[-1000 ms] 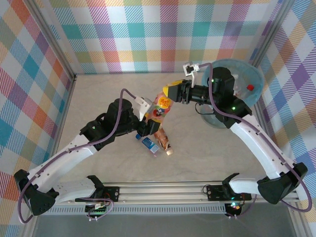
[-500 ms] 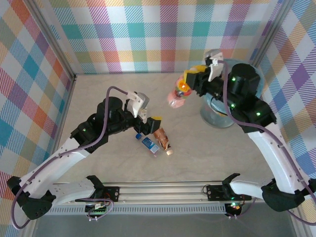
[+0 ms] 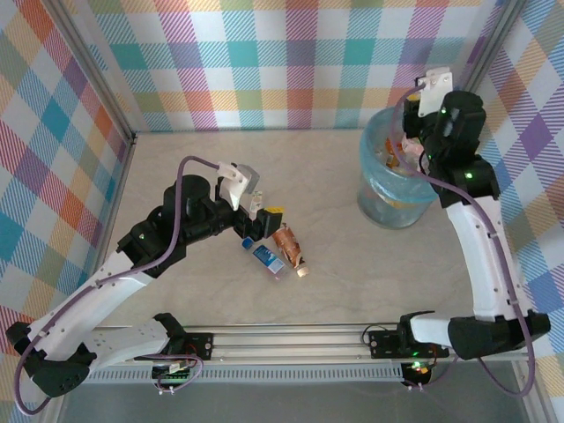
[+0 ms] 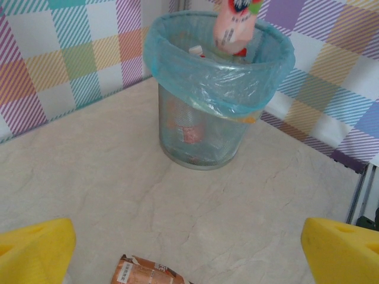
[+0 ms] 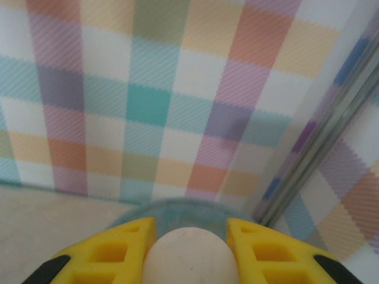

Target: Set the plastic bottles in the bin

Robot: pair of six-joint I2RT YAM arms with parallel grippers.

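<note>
The pink-labelled bottle hangs high above the bin, so my right gripper will tilt down, lower it toward the bin's opening (image 3: 409, 152) and release it.
My right gripper (image 3: 412, 130) hangs over the bin (image 3: 377, 189), shut on a pink-labelled plastic bottle (image 4: 235, 26) that points down into the bin's mouth. In the right wrist view the bottle's pale end (image 5: 188, 257) sits between the yellow fingers (image 5: 118, 248) of this gripper (image 5: 190, 223), with the blue-lined bin rim (image 5: 189, 207) below. My left gripper (image 3: 264, 218) stands open and holds nothing, just left of a copper-labelled bottle (image 3: 291, 247) and a blue-labelled bottle (image 3: 267, 257) lying on the table. The left wrist view has the bin (image 4: 207, 112) ahead and the copper bottle (image 4: 148, 273) near the left gripper (image 4: 188, 236).
Several bottles lie inside the bin, seen through its clear wall (image 4: 189, 136). Plaid walls close in the table on three sides, and the bin stands near the back right corner. The marble tabletop (image 3: 211, 167) stretches to the left and front of the bin.
The left gripper opened, let go of the pink bottle and drew back left. The right arm carried that bottle from the table's middle to above the bin.
</note>
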